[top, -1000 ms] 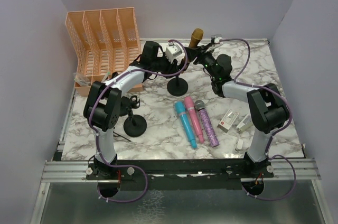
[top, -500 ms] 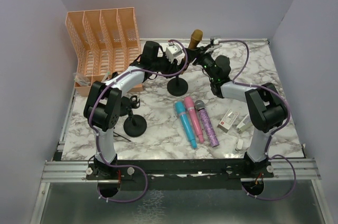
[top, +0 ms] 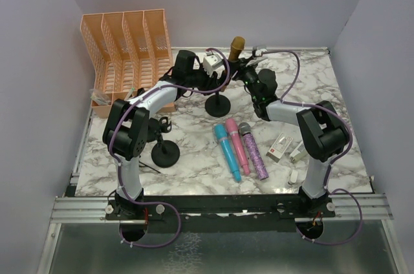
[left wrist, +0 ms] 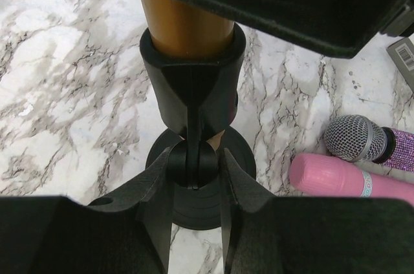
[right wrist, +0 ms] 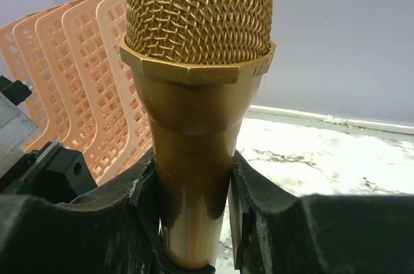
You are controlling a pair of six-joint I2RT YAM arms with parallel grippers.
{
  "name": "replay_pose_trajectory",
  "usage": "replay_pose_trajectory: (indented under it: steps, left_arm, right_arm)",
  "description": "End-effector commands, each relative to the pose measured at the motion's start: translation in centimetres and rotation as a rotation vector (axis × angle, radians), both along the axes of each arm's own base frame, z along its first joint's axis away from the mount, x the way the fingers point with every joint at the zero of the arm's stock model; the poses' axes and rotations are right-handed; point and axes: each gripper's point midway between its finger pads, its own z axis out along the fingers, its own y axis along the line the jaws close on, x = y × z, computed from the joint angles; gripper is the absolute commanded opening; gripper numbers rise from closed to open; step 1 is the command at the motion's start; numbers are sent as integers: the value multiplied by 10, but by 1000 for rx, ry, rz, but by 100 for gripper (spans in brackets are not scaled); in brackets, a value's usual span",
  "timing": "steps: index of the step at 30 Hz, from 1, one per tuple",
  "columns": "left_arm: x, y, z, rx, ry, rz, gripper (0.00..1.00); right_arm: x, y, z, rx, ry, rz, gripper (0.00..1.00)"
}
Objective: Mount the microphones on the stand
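My left gripper moves outward beside the orange file rack, which lies to its left in the top view, and releases the stand's joint next, as the microphone is clipped.
A gold microphone (top: pixel 236 48) stands nearly upright in the clip of a black stand (top: pixel 218 106) at the back middle of the table. My right gripper (right wrist: pixel 193 222) is shut on the gold microphone (right wrist: pixel 197 93) just below its mesh head. My left gripper (left wrist: pixel 193 158) is shut on the stand's pivot joint under the clip (left wrist: pixel 192 86), above the round base (left wrist: pixel 200 196). The cyan microphone (top: pixel 228 151), pink microphone (top: pixel 237 145) and purple microphone (top: pixel 254 151) lie side by side on the marble. A second stand (top: pixel 165 151) stands at the front left without a microphone.
An orange file rack (top: pixel 126 48) stands at the back left. Two small white-and-red boxes (top: pixel 279 147) lie right of the microphones, with a small white piece (top: pixel 293 177) nearer the front edge. Grey walls close the back and sides.
The gold microphone's head has shifted a little to the left and lower, and my right arm has followed it. The left arm has stayed put.
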Motion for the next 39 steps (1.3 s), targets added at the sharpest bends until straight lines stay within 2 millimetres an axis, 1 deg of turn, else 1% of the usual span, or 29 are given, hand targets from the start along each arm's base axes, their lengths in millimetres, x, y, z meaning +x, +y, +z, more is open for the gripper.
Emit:
replay_pose_trajectory:
  steps: [1, 3, 4, 5, 6, 7, 9, 11, 12, 13, 15, 17, 18, 20, 23, 24, 26, 28, 31, 34, 36, 39]
  left_arm:
    - [17, -8, 13, -26, -99, 22, 0]
    - [17, -8, 11, -25, -97, 23, 0]
    - [17, -8, 12, -25, -99, 25, 0]
    - [17, -8, 11, -23, -98, 26, 0]
    - [17, -7, 11, -22, -99, 29, 0]
    - [18, -7, 11, -20, -99, 34, 0]
    - [19, -5, 10, -14, -99, 45, 0]
    - [21, -3, 9, -8, -102, 63, 0]
    - [22, -2, 8, -5, -101, 72, 0]
    - [23, -1, 7, -1, -100, 81, 0]
    - [25, 2, 7, 3, -102, 104, 0]
    - [29, 5, 8, 3, -105, 137, 0]
    - [33, 6, 10, 1, -109, 161, 0]
    - [39, 10, 15, -9, -119, 212, 0]
    - [50, 16, 25, -32, -132, 292, 0]
    - [54, 19, 31, -41, -139, 327, 0]
    - [64, 24, 39, -55, -148, 393, 0]
    - [77, 33, 47, -64, -156, 489, 0]
    - [95, 50, 52, -54, -171, 627, 0]
    - [109, 67, 49, -54, -167, 764, 0]
    - [116, 77, 48, -53, -167, 833, 0]
    - [127, 92, 48, -75, -155, 917, 0]
  right_arm:
    - [-81, -15, -234, -439, 601, 107, 1]
    - [-81, -14, -227, -410, 605, 98, 1]
    - [-80, -12, -220, -385, 604, 92, 1]
    - [-79, -10, -210, -354, 600, 89, 1]
    - [-78, -9, -198, -327, 594, 84, 4]
    - [-75, -7, -182, -293, 581, 75, 9]
    - [-69, -8, -146, -224, 557, 35, 28]
    - [-64, -10, -108, -157, 525, -6, 43]
    - [-61, -12, -89, -128, 510, -32, 49]
    - [-57, -18, -68, -101, 487, -76, 53]
    - [-54, -24, -40, -68, 465, -112, 59]
    - [-55, -26, -13, -37, 422, -113, 64]
    - [-57, -28, -1, -28, 398, -115, 66]
    - [-59, -34, 17, -22, 374, -131, 69]
    - [-67, -42, 24, -49, 385, -145, 69]
    - [-72, -46, 22, -58, 397, -149, 69]
    - [-83, -48, 25, -62, 392, -130, 69]
    - [-94, -52, 22, -59, 407, -124, 68]
    - [-113, -55, 17, -49, 436, -92, 67]
    - [-127, -55, 10, -24, 472, -67, 67]
    - [-134, -56, 6, -9, 493, -61, 66]
    - [-143, -50, 3, 17, 523, -18, 66]
